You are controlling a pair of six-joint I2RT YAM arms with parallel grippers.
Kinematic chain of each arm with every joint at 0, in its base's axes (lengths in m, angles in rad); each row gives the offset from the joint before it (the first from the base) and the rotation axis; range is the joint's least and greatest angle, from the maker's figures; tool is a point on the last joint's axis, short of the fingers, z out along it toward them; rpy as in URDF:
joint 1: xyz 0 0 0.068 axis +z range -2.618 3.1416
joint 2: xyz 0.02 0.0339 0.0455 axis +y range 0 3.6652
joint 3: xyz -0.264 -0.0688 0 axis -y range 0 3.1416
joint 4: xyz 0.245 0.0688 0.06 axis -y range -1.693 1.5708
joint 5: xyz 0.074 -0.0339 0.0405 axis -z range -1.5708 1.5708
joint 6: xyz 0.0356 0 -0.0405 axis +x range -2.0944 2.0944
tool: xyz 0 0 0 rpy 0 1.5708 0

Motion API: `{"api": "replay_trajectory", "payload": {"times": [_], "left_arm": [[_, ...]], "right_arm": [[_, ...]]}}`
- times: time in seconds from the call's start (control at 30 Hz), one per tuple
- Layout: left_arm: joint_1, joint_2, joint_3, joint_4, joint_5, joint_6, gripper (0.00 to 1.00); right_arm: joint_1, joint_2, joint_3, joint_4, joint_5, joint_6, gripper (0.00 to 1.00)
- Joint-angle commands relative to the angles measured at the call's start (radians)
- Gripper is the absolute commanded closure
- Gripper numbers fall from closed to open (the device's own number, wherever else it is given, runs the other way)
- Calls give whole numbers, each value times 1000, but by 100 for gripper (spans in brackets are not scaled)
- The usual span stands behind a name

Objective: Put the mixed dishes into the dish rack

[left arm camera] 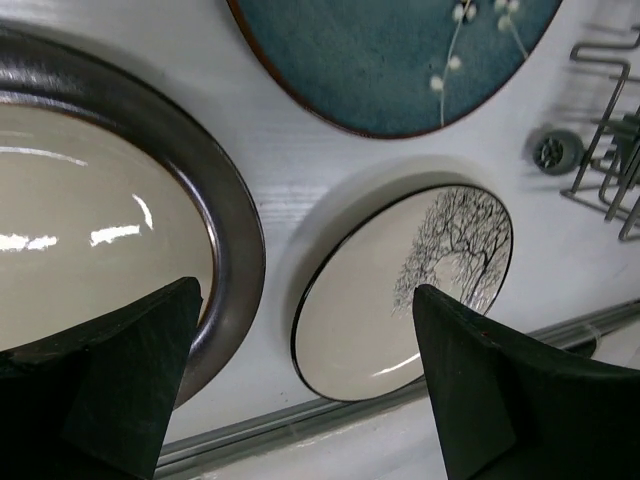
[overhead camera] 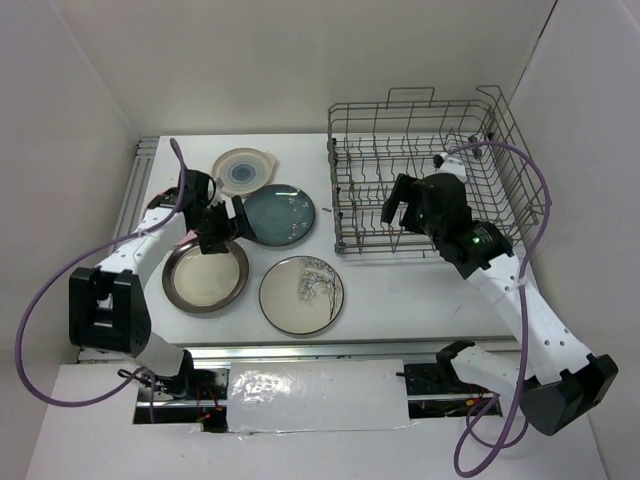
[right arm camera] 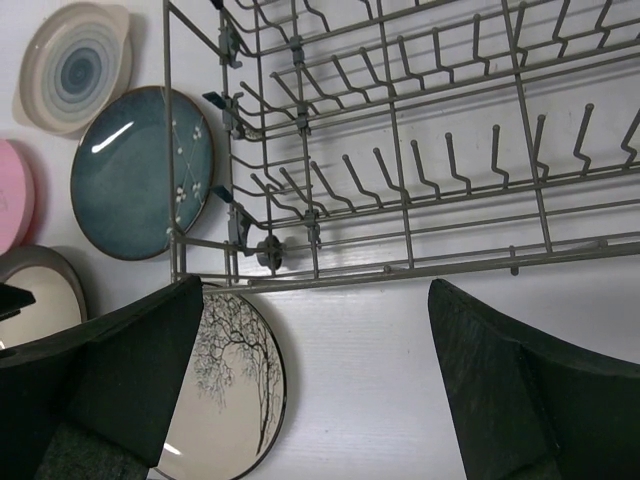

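Next, my left gripper moves outward and down onto the teal plate's rim facing away from the rack, as that rim lies beyond its open fingers.
Five plates lie flat on the white table: cream with blue centre (overhead camera: 243, 171), dark teal speckled (overhead camera: 278, 214), brown-rimmed cream (overhead camera: 206, 275), grey with branch drawing (overhead camera: 301, 294) and pink. The pink plate (right arm camera: 12, 210) shows best in the right wrist view, at its left edge. The grey wire dish rack (overhead camera: 420, 180) stands at the back right and holds no plate. My left gripper (overhead camera: 225, 232) is open and empty, hovering between the brown-rimmed plate (left arm camera: 100, 230) and the teal plate (left arm camera: 400, 60). My right gripper (overhead camera: 405, 212) is open and empty over the rack's front left part (right arm camera: 400, 150).
White walls close in the table on the left, back and right. The branch plate (right arm camera: 235, 390) lies just in front of the rack's near left corner. A metal rail (left arm camera: 300, 425) runs along the table's front edge.
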Motion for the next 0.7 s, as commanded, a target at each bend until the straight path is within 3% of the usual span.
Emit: {"api": "replay_trajectory", "payload": {"times": [0.0, 0.23, 0.33, 0.67], "left_arm": [[-6, 55, 107, -25, -55, -42, 1], [41, 251, 302, -24, -36, -82, 1], [52, 360, 386, 7, -22, -97, 9], [81, 512, 413, 157, 50, -115, 11]], "right_arm": [[-6, -42, -13, 40, 36, 5, 0], [-16, -84, -48, 55, 35, 2, 0], [-20, -99, -62, 55, 35, 9, 0], [-37, -122, -98, 58, 9, 16, 0]]}}
